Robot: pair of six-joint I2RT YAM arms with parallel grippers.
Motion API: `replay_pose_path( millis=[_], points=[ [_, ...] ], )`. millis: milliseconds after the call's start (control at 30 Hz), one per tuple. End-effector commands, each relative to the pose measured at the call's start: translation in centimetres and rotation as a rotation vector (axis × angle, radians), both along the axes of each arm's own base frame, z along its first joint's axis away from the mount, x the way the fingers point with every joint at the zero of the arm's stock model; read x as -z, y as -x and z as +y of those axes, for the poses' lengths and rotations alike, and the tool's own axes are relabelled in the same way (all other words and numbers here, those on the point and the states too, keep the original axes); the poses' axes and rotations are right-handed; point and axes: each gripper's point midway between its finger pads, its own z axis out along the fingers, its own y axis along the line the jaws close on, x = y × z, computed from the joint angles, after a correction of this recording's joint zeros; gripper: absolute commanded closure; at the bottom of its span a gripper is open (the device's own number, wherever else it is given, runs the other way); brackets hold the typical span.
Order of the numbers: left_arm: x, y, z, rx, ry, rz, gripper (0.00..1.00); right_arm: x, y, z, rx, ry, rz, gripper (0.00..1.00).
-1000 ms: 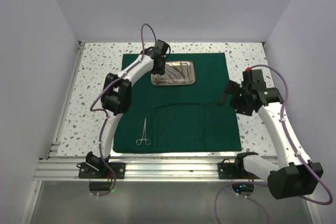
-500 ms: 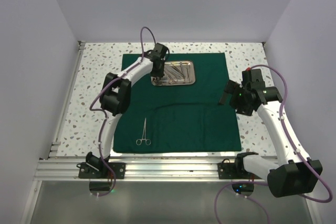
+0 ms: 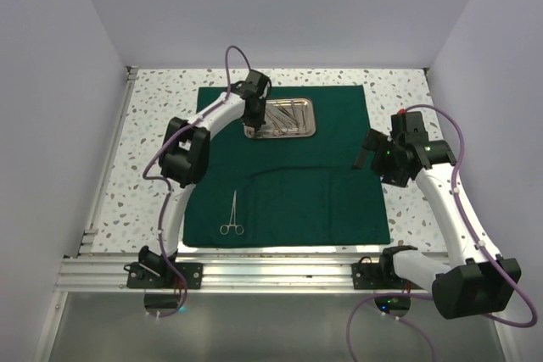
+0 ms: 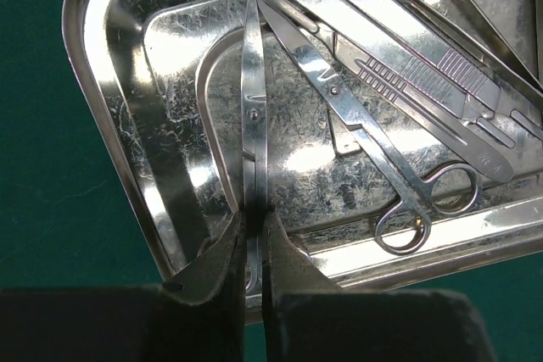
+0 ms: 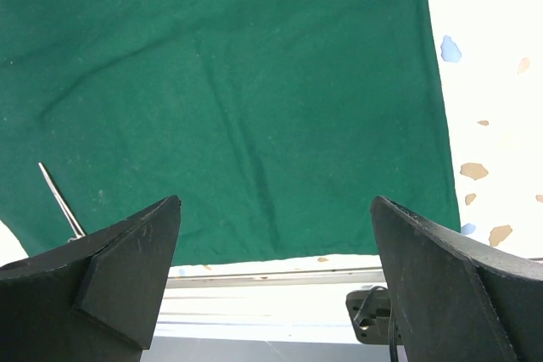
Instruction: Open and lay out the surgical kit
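Note:
The ring-handled forceps already on the cloth lie back from the left gripper, so next it will lift the scissors, carry them back and let them drop there from above the cloth.
The dark green cloth (image 3: 297,192) lies spread flat on the table. The shiny steel tray (image 3: 312,118) sits at its far middle. In the left wrist view the tray (image 4: 110,125) holds ring-handled scissors (image 4: 373,150), flat scalpel handles (image 4: 407,65) and tweezers (image 4: 484,14). My left gripper (image 4: 254,218) is at the tray's left end (image 3: 251,127), shut on a slim silver hinged instrument (image 4: 253,82) seen flat-on. Ring-handled forceps (image 3: 231,214) lie on the cloth's near left. My right gripper (image 5: 276,201) is wide open and empty above the cloth's right side (image 3: 361,158).
An aluminium rail (image 3: 271,273) runs along the table's near edge. The speckled tabletop (image 3: 153,125) shows left and right of the cloth. White walls close in the left, back and right sides. The tip of the forceps (image 5: 59,197) shows in the right wrist view.
My left gripper has shifted slightly toward the tray's left end, still pinching the instrument. The right arm has hardly moved.

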Motion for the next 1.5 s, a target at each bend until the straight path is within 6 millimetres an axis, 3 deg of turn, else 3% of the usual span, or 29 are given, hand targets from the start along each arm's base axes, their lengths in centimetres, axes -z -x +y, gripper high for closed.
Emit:
replay_pose_path(
  millis=[0, 67, 167, 433, 600, 933, 967, 1000, 1033, 1067, 1100, 1133, 1167, 1200, 1233, 1267, 1300, 1333, 1367, 1400, 1433, 1467],
  points=[
    [9.1, 6.9, 3.5, 0.024, -0.144, 0.343, 1.0, -0.2, -0.3, -0.1, 0.008, 0.003, -0.021, 0.02],
    [9.0, 6.6, 3.6, 0.025, -0.143, 0.347, 1.0, -0.5, -0.4, 0.0, 0.003, 0.001, -0.028, 0.02],
    [7.0, 5.0, 3.1, 0.027, -0.123, 0.296, 1.0, -0.7, -0.5, 0.1, -0.002, -0.002, -0.033, 0.01],
    [-2.5, 0.1, 0.8, 0.068, -0.018, 0.09, 1.0, -0.9, -0.5, 0.6, -0.012, -0.026, -0.037, 0.02],
    [-6.0, -0.2, 0.9, 0.058, 0.01, 0.028, 1.0, -1.2, -0.4, 0.7, -0.023, -0.028, -0.045, 0.02],
    [-11.0, 1.3, 1.1, 0.029, 0.068, -0.017, 1.0, -1.3, 0.1, 0.8, -0.04, -0.035, -0.047, 0.02],
    [-10.6, 1.9, 1.3, 0.022, 0.066, 0.001, 1.0, -1.3, 0.1, 0.8, -0.043, -0.033, -0.047, 0.01],
    [-11.7, 2.4, 1.4, 0.011, 0.082, -0.009, 1.0, -1.3, 0.1, 0.8, -0.045, -0.033, -0.047, 0.02],
    [-10.8, 3.6, 1.8, 0.005, 0.071, 0.024, 1.0, -1.1, 0.3, 0.8, -0.049, -0.032, -0.043, 0.02],
    [-12.3, 4.3, 2.0, -0.007, 0.09, 0.004, 1.0, -1.1, 0.3, 0.8, -0.05, -0.032, -0.046, 0.02],
    [-12.2, 5.3, 2.0, -0.007, 0.091, 0.011, 1.0, -1.0, 0.4, 0.7, -0.049, -0.032, -0.045, 0.02],
    [-10.3, 7.1, 2.6, -0.014, 0.071, 0.053, 1.0, -0.9, 0.5, 0.8, -0.053, -0.034, -0.046, 0.02],
    [-12.0, 8.1, 2.9, -0.028, 0.094, 0.017, 1.0, -0.9, 0.6, 0.8, -0.054, -0.035, -0.046, 0.02],
    [-11.9, 9.2, 2.9, -0.03, 0.092, 0.018, 1.0, -0.6, 0.7, 0.9, -0.055, -0.037, -0.044, 0.02],
    [-10.1, 11.2, 3.8, -0.046, 0.062, 0.058, 1.0, -0.6, 0.8, 0.9, -0.055, -0.042, -0.047, 0.02],
    [-11.4, 12.4, 4.0, -0.069, 0.083, 0.036, 1.0, -0.5, 0.9, 1.0, -0.058, -0.045, -0.045, 0.02],
    [-11.3, 13.6, 3.9, -0.069, 0.077, 0.038, 1.0, -0.2, 1.0, 1.0, -0.06, -0.048, -0.041, 0.02],
    [-9.6, 15.7, 4.5, -0.08, 0.056, 0.078, 1.0, -0.2, 1.1, 1.1, -0.062, -0.054, -0.042, 0.02],
    [-10.7, 17.2, 4.0, -0.088, 0.087, 0.056, 1.0, -0.1, 1.2, 1.1, -0.063, -0.053, -0.042, 0.02],
    [-10.6, 18.3, 4.1, -0.096, 0.091, 0.06, 1.0, 0.0, 1.2, 1.1, -0.066, -0.055, -0.044, 0.02],
    [-9.1, 20.1, 4.7, -0.113, 0.071, 0.088, 1.0, 0.0, 1.2, 1.2, -0.07, -0.058, -0.047, 0.02],
    [-9.7, 21.4, 3.9, -0.109, 0.103, 0.072, 1.0, 0.0, 1.1, 1.4, -0.072, -0.065, -0.049, 0.02]
  ],
)
